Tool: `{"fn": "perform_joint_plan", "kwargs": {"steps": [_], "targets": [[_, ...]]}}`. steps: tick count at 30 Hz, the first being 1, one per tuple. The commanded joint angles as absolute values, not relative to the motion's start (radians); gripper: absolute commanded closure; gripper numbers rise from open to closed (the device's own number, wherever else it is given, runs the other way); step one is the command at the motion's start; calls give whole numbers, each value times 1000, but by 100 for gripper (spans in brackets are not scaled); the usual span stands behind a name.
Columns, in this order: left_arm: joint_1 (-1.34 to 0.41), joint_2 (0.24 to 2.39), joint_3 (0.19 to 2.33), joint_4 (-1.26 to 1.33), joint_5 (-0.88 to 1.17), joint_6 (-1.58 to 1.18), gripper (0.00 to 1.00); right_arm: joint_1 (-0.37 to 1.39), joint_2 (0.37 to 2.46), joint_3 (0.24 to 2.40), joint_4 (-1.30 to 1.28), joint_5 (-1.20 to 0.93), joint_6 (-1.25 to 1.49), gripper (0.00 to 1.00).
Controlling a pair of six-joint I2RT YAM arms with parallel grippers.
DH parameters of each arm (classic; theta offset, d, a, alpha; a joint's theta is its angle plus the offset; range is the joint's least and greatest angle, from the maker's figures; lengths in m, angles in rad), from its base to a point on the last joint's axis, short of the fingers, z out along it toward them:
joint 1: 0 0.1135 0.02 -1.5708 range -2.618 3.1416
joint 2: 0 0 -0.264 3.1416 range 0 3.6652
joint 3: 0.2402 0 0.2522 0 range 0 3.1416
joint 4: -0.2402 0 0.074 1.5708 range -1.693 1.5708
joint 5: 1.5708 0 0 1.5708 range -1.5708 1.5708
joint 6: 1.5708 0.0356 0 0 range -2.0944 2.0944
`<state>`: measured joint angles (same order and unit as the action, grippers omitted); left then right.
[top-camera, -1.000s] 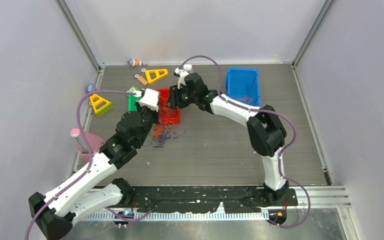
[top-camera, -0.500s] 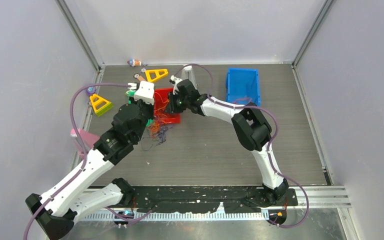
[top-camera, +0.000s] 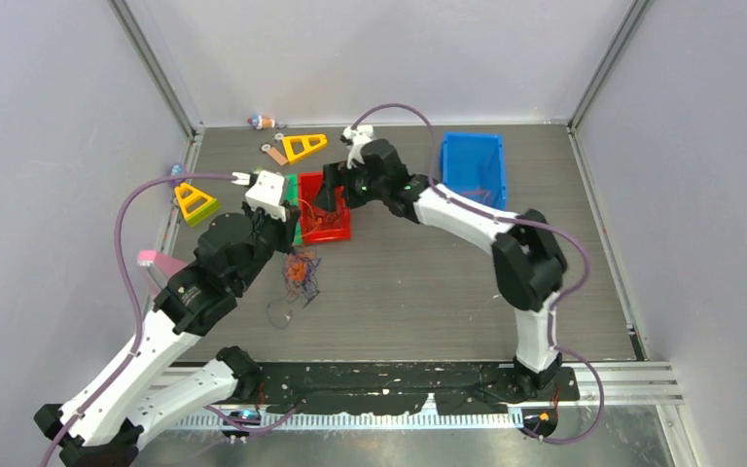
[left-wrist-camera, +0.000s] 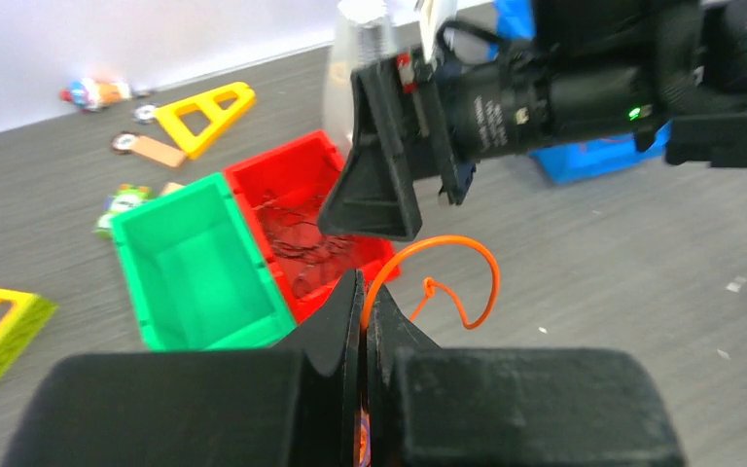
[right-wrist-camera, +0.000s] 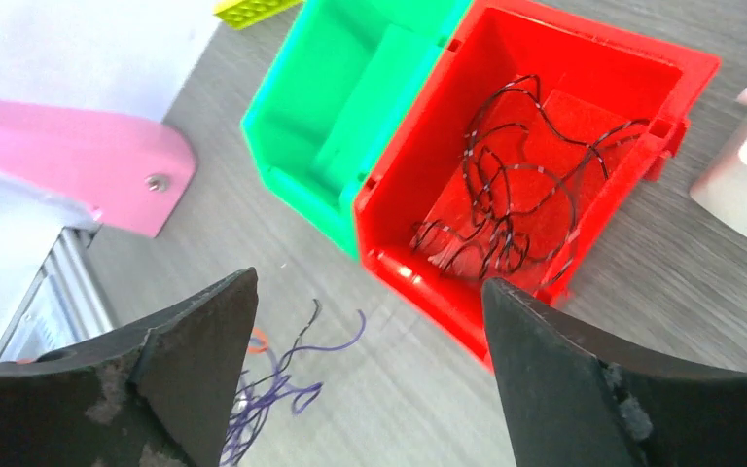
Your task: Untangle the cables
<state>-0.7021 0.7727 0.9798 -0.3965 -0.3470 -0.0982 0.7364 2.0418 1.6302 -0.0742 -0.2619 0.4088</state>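
Note:
My left gripper holds the orange cable and the purple cables hang loose below it, so next I need to move my right gripper back from the red bin (top-camera: pixel 323 233) and down onto the purple cables.
A small clump of orange and purple cables (top-camera: pixel 298 270) hangs under my left gripper (top-camera: pixel 287 245) and trails onto the table. In the left wrist view that gripper (left-wrist-camera: pixel 363 292) is shut on an orange cable (left-wrist-camera: pixel 452 268), which loops out from between its tips. My right gripper (top-camera: pixel 329 197) hovers open above the red bin (top-camera: pixel 323 233). Seen from the right wrist, its jaws (right-wrist-camera: pixel 370 297) stand wide apart with nothing between them. Thin black cables (right-wrist-camera: pixel 511 199) lie loose inside the red bin (right-wrist-camera: pixel 584 44). Purple cables (right-wrist-camera: pixel 282 384) show on the table below.
A green bin (right-wrist-camera: pixel 350 107) adjoins the red one on its left. A blue bin (top-camera: pixel 474 165) stands at the back right. Yellow triangles (top-camera: pixel 303 146) (top-camera: pixel 195 201) and small toys lie at the back left. A pink piece (top-camera: pixel 156 261) sits by the left wall.
My right gripper closed down over the red bin, then opened wide and rose. My left arm drew back slightly toward the near left, the orange and purple clump still hanging near the bins.

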Motion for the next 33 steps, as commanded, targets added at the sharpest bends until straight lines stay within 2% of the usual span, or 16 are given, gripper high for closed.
{"fn": "perform_joint_plan", "kwargs": {"steps": [1, 4, 19, 25, 33], "targets": [[-701, 745, 1001, -411, -176, -178, 100, 732, 1787, 1451, 81, -274, 372, 6], [-699, 748, 1001, -412, -110, -207, 100, 732, 1646, 1321, 129, -271, 357, 4], [-702, 803, 971, -306, 150, -321, 100, 729, 1091, 635, 329, -78, 319, 6], [-705, 830, 964, -231, 210, -359, 100, 744, 1045, 443, 505, -186, 341, 7], [-706, 872, 974, -163, 277, -405, 100, 876, 1123, 374, 718, -202, 258, 6]]}}
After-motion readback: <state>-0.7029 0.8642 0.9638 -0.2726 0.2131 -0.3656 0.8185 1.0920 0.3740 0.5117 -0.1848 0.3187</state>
